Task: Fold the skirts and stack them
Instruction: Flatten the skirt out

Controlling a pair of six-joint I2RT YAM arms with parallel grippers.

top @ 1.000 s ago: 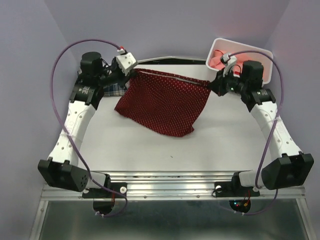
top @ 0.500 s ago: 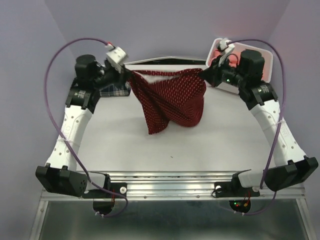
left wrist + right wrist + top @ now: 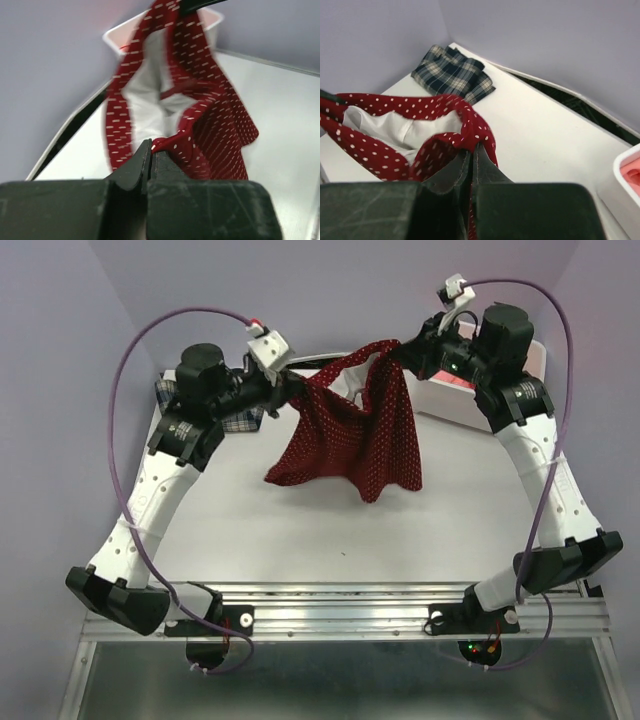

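The skirt's waist sags open, so I will draw my left gripper to the left in the top view, then outward toward the table's back edge, and release the waist.
The dark red dotted skirt (image 3: 350, 435) hangs in the air between both grippers, its waist open and white lining showing. My left gripper (image 3: 293, 387) is shut on its left waist edge (image 3: 165, 142). My right gripper (image 3: 400, 347) is shut on its right waist edge (image 3: 477, 140), raised higher. The lower hem hangs above the table. The plaid skirt (image 3: 232, 412) lies folded at the back left, clear in the right wrist view (image 3: 454, 74). The salmon-pink skirt (image 3: 632, 177) lies in the white bin (image 3: 620, 162).
The white bin (image 3: 455, 405) stands at the back right, mostly behind my right arm; its rim also shows in the left wrist view (image 3: 117, 36). A dark gap runs along the table's back edge (image 3: 570, 102). Purple walls close in on three sides.
Both grippers have lifted the red skirt higher off the table and come closer together. The skirt went from hanging spread wide to hanging bunched. The right gripper rose most.
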